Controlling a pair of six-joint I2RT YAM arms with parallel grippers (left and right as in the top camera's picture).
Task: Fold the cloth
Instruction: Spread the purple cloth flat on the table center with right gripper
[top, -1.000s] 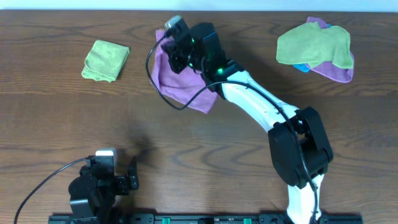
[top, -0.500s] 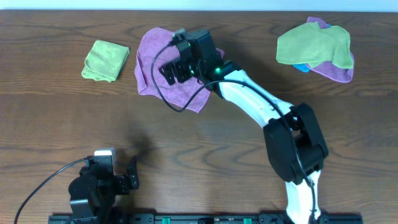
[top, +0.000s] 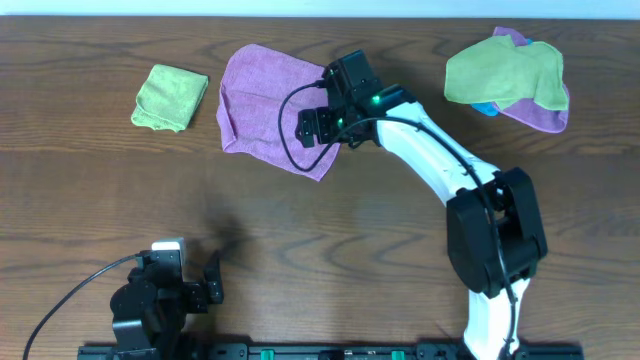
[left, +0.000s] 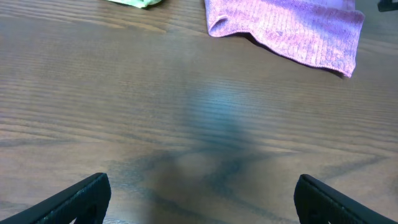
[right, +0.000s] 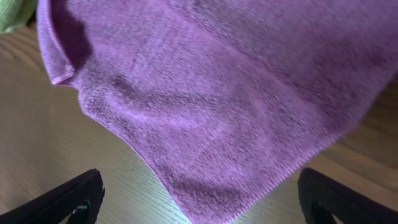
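Observation:
The right gripper moves down and slightly back onto the purple cloth's near corner (top: 318, 174) (right: 210, 211) next, since it still lies below the wide-apart fingers.
A purple cloth (top: 258, 98) lies spread flat on the wooden table at the back centre, its left edge slightly curled up. My right gripper (top: 318, 124) hovers over the cloth's right lower corner, open, with nothing between its fingers. In the right wrist view the cloth (right: 217, 93) fills most of the picture and its corner points down between the wide-apart jaws of the gripper (right: 202, 202). My left gripper (top: 207, 284) rests open near the front left edge, far from the cloth. Its wrist view shows the gripper (left: 202, 202) over bare wood, with the cloth (left: 292, 31) ahead.
A folded green cloth (top: 170, 96) lies to the left of the purple one. At the back right sits a pile of cloths (top: 505, 75), green over purple and blue. A black cable loops from the right wrist over the purple cloth.
My right gripper has opened and let go of the purple cloth, which now lies spread out to the left. The gripper has drawn back to the right. The left arm is unmoved.

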